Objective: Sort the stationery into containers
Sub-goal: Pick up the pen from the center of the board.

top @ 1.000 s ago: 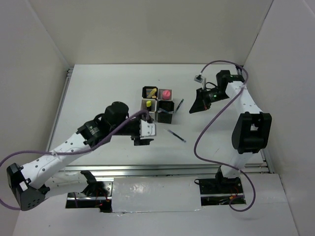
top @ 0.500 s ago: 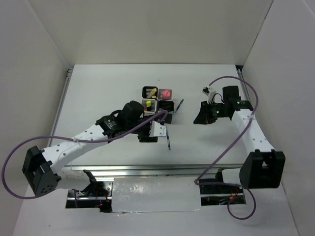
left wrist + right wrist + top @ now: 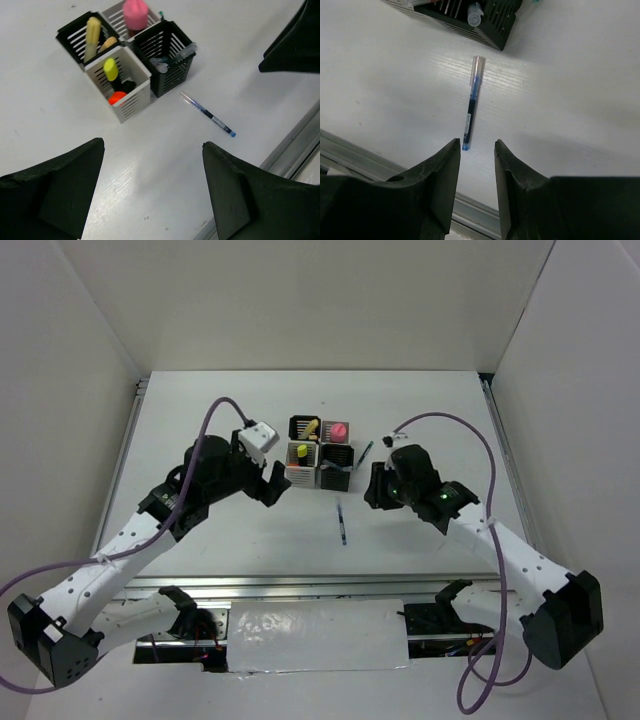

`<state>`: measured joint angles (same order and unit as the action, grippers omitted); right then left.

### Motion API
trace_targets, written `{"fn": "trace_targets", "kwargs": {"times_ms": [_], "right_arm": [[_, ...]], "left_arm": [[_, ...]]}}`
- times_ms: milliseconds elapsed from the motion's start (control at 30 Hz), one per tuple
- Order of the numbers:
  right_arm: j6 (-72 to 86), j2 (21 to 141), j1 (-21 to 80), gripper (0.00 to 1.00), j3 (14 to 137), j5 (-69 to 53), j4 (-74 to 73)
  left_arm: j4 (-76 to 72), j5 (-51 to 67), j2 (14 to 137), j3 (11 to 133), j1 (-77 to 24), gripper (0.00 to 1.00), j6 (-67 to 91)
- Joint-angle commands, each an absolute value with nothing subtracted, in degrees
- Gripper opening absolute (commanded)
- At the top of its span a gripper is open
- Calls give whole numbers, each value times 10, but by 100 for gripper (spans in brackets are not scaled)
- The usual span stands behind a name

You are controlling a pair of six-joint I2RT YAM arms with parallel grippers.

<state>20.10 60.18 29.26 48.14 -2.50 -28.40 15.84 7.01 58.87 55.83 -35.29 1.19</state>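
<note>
My right gripper should next move across and down onto the thin blue pen's dark body (image 3: 341,524) (image 3: 471,110), which is below it and to its left in the top view.
Four square containers (image 3: 320,452) stand clustered mid-table. In the left wrist view the back black cup (image 3: 75,35) holds pale yellow and peach highlighters. The back white cup (image 3: 117,12) holds a pink one. The front white cup (image 3: 131,102) holds a yellow and an orange one. The front black cup (image 3: 170,62) holds a capped item. A thin blue pen (image 3: 342,523) lies on the table in front of the cluster and shows in both wrist views (image 3: 207,114) (image 3: 471,105). A second dark pen (image 3: 365,453) lies right of the cups. My left gripper (image 3: 153,144) is wide open and empty, left of the pen. My right gripper (image 3: 476,142) is open and empty, just short of the pen's blue tip.
A metal rail (image 3: 330,583) runs along the table's near edge, close in front of the pen; it also shows in the right wrist view (image 3: 350,150). White walls enclose the table on three sides. My right gripper shows at the upper right of the left wrist view (image 3: 295,40).
The pen has turned from slanted to nearly straight. My left gripper pulled back to the left of the cups. My right arm swung in from the far right toward the pen.
</note>
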Motion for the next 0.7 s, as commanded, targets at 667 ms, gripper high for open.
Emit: {"fn": "trace_targets", "kwargs": {"times_ms": [667], "right_arm": [[358, 924, 511, 33, 598, 228, -258]], "left_arm": [[178, 115, 542, 555, -216, 93, 126]]}}
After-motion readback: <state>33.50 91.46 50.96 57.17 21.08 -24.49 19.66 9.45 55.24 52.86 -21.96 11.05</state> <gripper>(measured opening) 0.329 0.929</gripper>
